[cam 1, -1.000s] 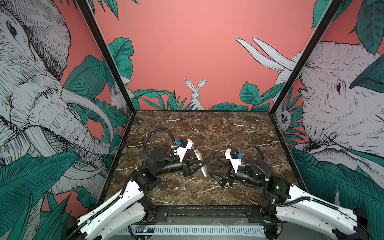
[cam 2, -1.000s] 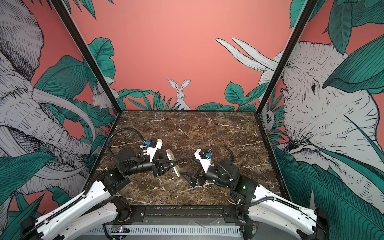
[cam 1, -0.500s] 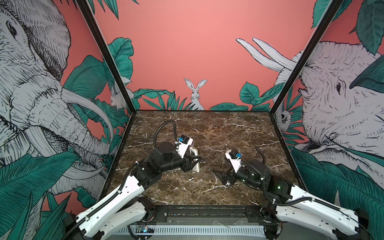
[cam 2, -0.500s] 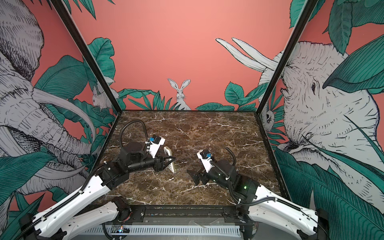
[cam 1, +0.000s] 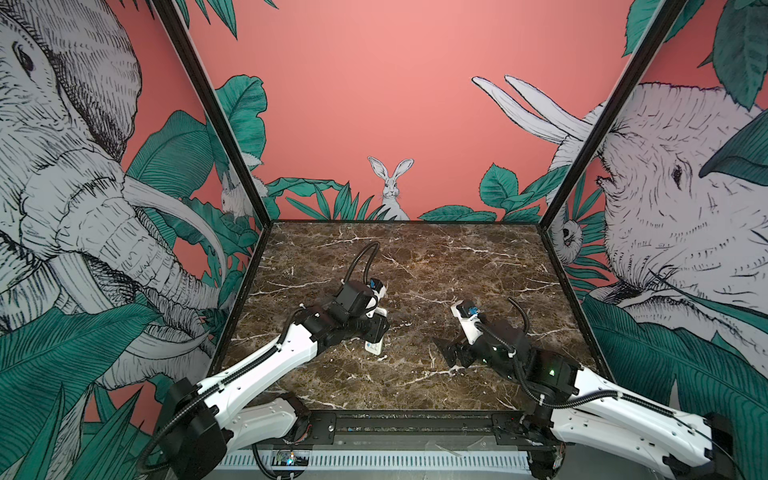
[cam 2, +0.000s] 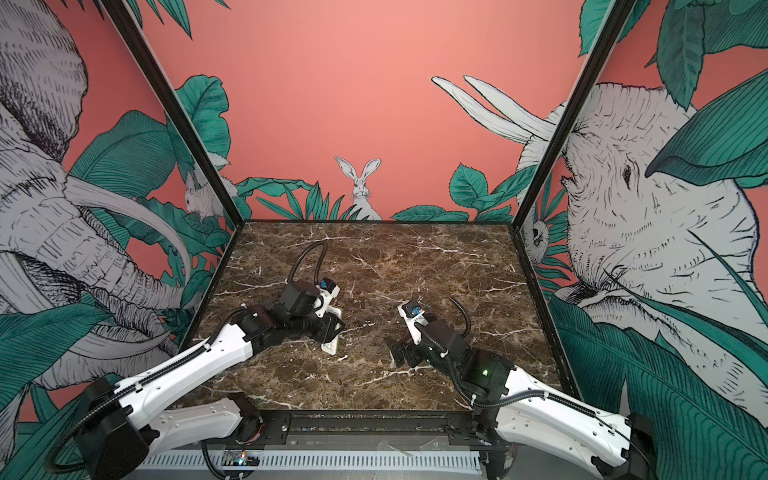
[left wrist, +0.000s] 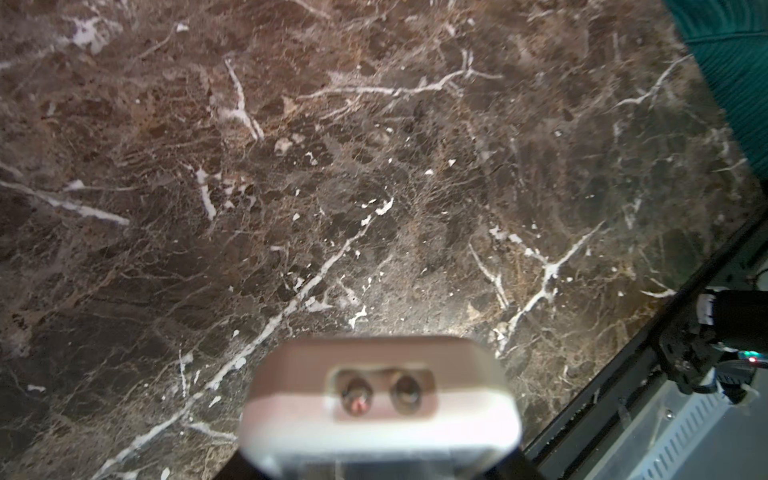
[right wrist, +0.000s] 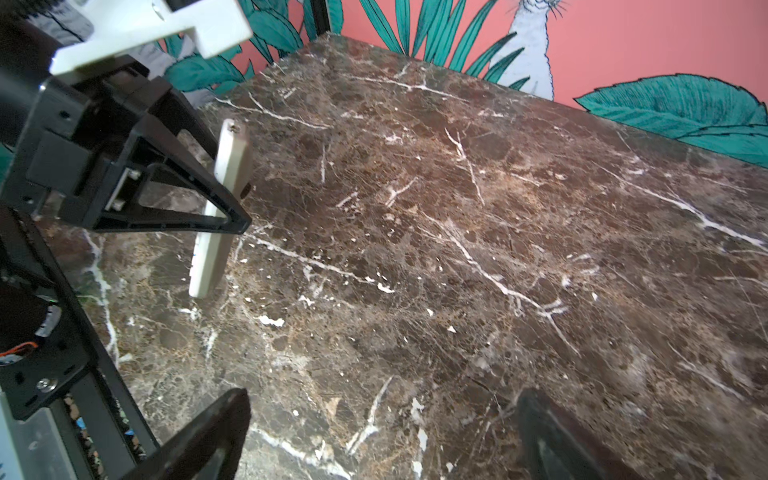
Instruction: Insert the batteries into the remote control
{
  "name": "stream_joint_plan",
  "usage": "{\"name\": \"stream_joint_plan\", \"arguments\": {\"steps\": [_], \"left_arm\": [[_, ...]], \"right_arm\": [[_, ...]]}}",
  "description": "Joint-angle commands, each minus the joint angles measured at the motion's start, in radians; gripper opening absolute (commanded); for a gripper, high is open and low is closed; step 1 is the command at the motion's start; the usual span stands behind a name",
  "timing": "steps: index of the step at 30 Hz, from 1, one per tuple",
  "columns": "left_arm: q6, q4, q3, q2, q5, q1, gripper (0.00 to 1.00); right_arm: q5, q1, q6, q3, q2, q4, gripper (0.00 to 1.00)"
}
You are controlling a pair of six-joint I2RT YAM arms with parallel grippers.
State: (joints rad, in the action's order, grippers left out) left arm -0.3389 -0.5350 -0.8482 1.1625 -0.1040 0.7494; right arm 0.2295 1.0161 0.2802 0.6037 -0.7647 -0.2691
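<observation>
The left gripper moves down and tips its fingers downward next, laying the upright remote control flat to release it, since clear marble lies just below the gripper.
My left gripper (cam 1: 376, 328) is shut on the remote control (cam 1: 374, 345), a slim white handset with a beige back, gripped across its middle. In both top views its lower end (cam 2: 331, 345) hangs just over the marble left of centre. The right wrist view shows the remote control (right wrist: 226, 187) tilted between the left gripper's black fingers (right wrist: 208, 216), beige back turned this way. The left wrist view shows its end face with two small emitters (left wrist: 380, 399). My right gripper (cam 1: 451, 353) stands open and empty (right wrist: 380, 432), low over the marble to the remote's right. The batteries are out of view.
The dark marble table (cam 1: 415, 266) is walled by pink jungle panels on three sides. A black rail (cam 1: 411, 424) runs along the front edge, with the arm bases behind it. The left arm's cable (cam 1: 363, 257) loops above the table.
The left arm has lowered and its wrist has rolled, turning the held remote from an on-edge pose to a flatter one, its keys tipping upward. The right gripper has shifted only slightly and stays open.
</observation>
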Motion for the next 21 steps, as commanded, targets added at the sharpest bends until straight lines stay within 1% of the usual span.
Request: {"name": "stream_joint_plan", "arguments": {"steps": [1,8,14,18,21], "left_arm": [[-0.02,-0.024,0.0,0.046,0.042,-0.01,0.0],[-0.038,0.029,0.013,0.171,0.067,-0.037,0.0],[-0.06,0.078,0.025,0.262,0.075,-0.042,0.0],[-0.074,0.097,0.032,0.312,0.088,-0.042,0.02],[-0.087,0.118,0.043,0.338,0.094,-0.042,0.06]], "right_arm": [[0.074,-0.003,0.0,0.021,-0.01,-0.005,0.99],[0.138,-0.004,-0.013,0.013,-0.04,-0.012,0.99],[0.167,-0.003,-0.017,-0.004,-0.023,-0.009,0.99],[0.182,-0.005,-0.022,-0.021,-0.001,-0.001,0.99],[0.197,-0.005,-0.025,-0.038,0.021,0.019,0.99]]}}
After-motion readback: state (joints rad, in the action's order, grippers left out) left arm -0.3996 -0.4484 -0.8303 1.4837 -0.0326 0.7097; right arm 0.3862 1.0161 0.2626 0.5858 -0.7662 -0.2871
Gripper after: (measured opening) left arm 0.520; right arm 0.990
